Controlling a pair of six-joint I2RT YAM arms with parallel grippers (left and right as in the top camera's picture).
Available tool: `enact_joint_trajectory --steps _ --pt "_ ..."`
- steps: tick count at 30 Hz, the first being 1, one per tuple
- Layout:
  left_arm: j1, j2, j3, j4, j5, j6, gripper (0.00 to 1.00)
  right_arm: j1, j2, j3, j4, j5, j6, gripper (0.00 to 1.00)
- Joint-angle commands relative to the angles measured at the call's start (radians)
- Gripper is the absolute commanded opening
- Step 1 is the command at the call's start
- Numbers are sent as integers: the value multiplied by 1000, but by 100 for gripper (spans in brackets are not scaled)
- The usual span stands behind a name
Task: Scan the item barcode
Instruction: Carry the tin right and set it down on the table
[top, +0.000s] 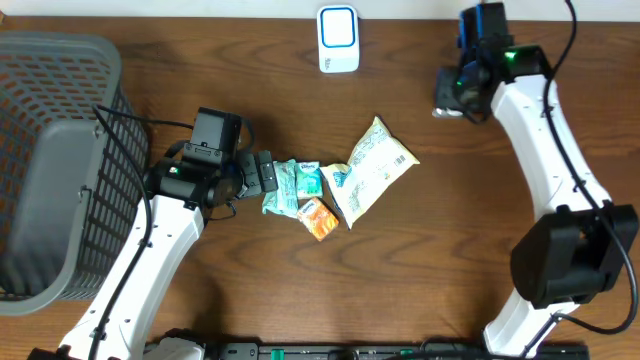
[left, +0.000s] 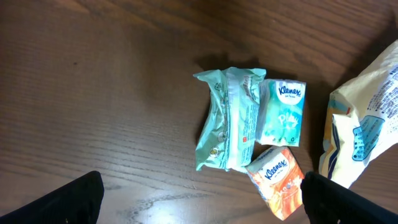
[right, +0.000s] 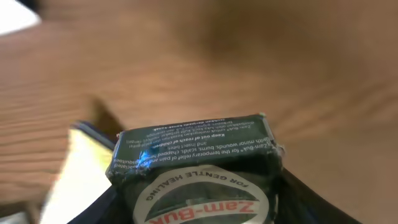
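The right gripper moves the box (right: 198, 163) down to the clear wood below and back from it, to its right in the overhead view, and releases it next.
A dark green Zam-Buk box (right: 198, 163) sits between the fingers of my right gripper (right: 199, 208), which is shut on it. In the overhead view that right gripper (top: 452, 97) hangs over the table's back right, to the right of the white and blue scanner (top: 338, 39). My left gripper (top: 264, 172) is open just left of a small pile of packets. In the left wrist view its dark fingertips (left: 65, 200) stand wide apart with bare wood and an orange Kleenex pack between them. No barcode can be made out on the box.
The pile holds a teal wipes pack (left: 226, 118), a teal Kleenex pack (left: 283, 112), an orange Kleenex pack (left: 277, 180) and a yellow bag (top: 372, 165). A grey plastic basket (top: 50, 160) stands at the table's left edge.
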Motion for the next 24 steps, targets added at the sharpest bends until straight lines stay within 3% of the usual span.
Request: enact_joint_trajectory --steps 1,13,17,18,20,21,24 --pt "5 2 11 0 -16 6 100 -58 11 -50 -11 34 15 48" --pt "5 2 11 0 -16 6 100 -262 13 -298 105 35 74 51" --pt "5 2 11 0 -16 6 100 -290 13 -343 143 34 74 56" --pt "5 2 11 0 -16 6 100 -291 13 -347 144 34 74 59" --pt "5 2 11 0 -16 6 100 -291 13 -347 146 30 74 90" --pt "5 2 11 0 -16 6 100 -291 12 -346 147 27 74 99" --pt "5 2 11 0 -16 6 100 -291 12 -335 143 -22 74 99"
